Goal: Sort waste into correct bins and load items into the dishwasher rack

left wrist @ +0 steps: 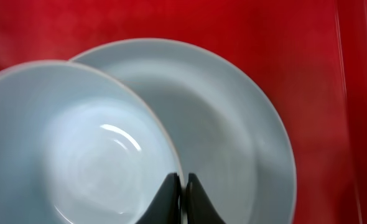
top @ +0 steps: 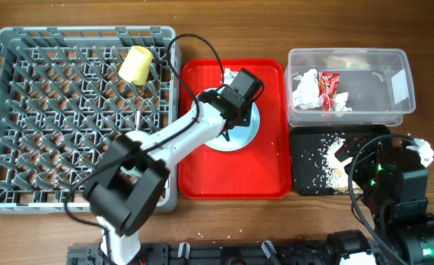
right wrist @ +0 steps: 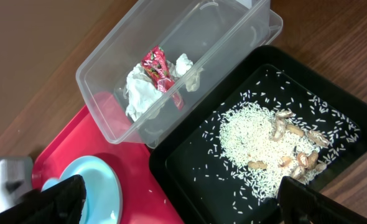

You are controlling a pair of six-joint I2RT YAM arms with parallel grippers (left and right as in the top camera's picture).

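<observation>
The robot's left gripper has to lift the bowl next, then tilt it sideways and lower it into the grey rack next to the yellow cup.
In the left wrist view my left gripper is shut on the rim of the small light blue bowl, which overlaps the light blue plate. From overhead the left gripper is over the plate on the red tray. My right gripper is open and empty high above the right part of the black tray, which holds rice scraps. The clear tub holds the white napkin and red wrapper. The yellow cup lies in the grey rack. Green bowl, fork and spoon are out of view.
The red tray sits between the rack and the two bins. The clear tub is behind the black tray at the right. My right arm is at the table's front right corner. A few rice grains lie on the red tray.
</observation>
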